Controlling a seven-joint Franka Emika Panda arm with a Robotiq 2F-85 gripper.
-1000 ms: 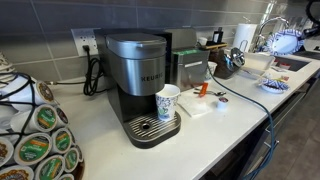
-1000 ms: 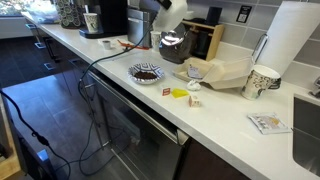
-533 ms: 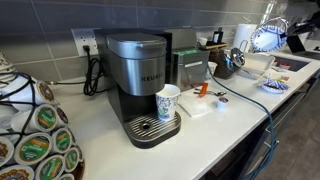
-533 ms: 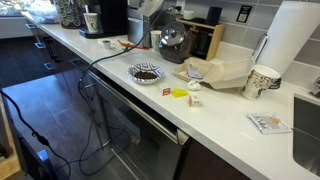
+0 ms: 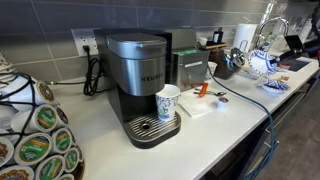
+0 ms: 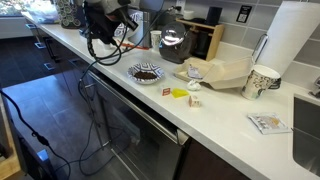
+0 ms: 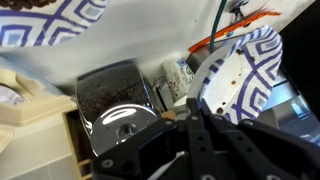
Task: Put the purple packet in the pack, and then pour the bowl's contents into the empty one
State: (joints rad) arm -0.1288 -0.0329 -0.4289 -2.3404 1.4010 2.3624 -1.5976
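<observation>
Next I will turn the poured-out bowl in my gripper level and lower it to the bare counter below, beside the bowl holding the dark contents, to release its rim.
My gripper (image 7: 193,122) is shut on the rim of a blue-and-white bowl (image 7: 240,65) and holds it tilted above the counter; its white inside has a few dark brown bits stuck to it. In an exterior view the gripper (image 5: 284,48) holds this bowl (image 5: 262,62) above the other blue-and-white bowl (image 5: 271,85). That bowl (image 6: 146,72) sits on the counter with dark contents, and its edge shows in the wrist view (image 7: 60,20). The beige pack (image 6: 225,72) lies further along the counter. The purple packet is in the beige pack.
A silver canister of coffee beans (image 7: 115,95) stands by the wall. A coffee machine (image 5: 140,80) with a paper cup (image 5: 168,102) stands mid-counter. A patterned cup (image 6: 262,82), a yellow packet (image 6: 180,93) and another packet (image 6: 268,123) lie near the pack. Cables cross the counter.
My gripper has carried the held bowl sideways along the counter and lower, and the bowl is now tilted. The bowl with dark contents has not moved.
</observation>
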